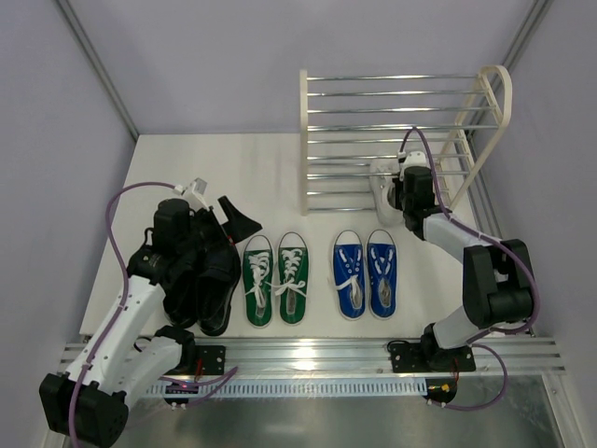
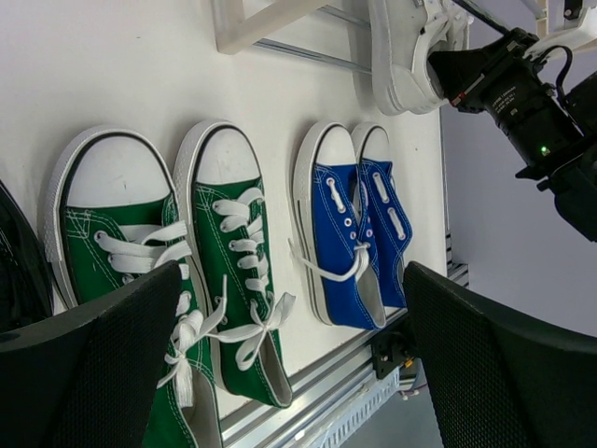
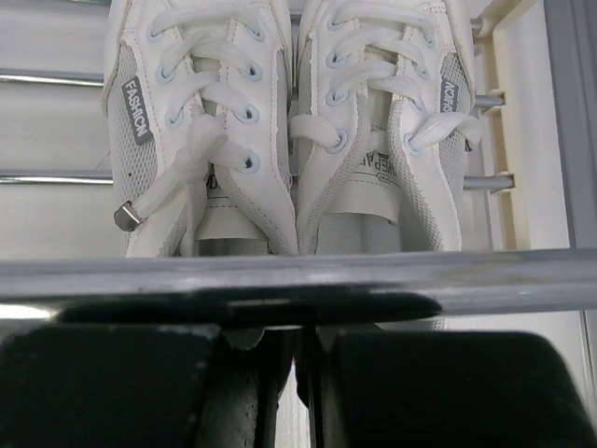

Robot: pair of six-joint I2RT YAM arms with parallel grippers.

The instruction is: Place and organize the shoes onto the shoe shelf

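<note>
My right gripper pushes outward next, sliding the white sneakers deeper onto the shelf's lower rods, which lie outward of it, and releases their heels.
The shoe shelf point(image 1: 304, 140) stands at the back right. The all-white sneakers point(image 1: 381, 179) sit side by side on its lower rods, toes away from me in the right wrist view point(image 3: 215, 112). My right gripper point(image 1: 399, 189) is at their heels, its jaws nearly closed point(image 3: 298, 383) on the two inner heel walls, behind a chrome rod point(image 3: 280, 275). Green sneakers point(image 1: 275, 280) and blue sneakers point(image 1: 366, 273) lie in pairs on the table. Black leather shoes point(image 1: 210, 294) lie left of the green pair. My left gripper point(image 1: 219, 224) hovers open and empty above them point(image 2: 294, 373).
An aluminium rail point(image 1: 317, 355) runs along the near table edge. Grey walls close in the left, back and right sides. The shelf's upper rods point(image 1: 392, 93) hold nothing. The right arm's wrist point(image 2: 522, 84) shows in the left wrist view beside the white sneakers point(image 2: 401, 56).
</note>
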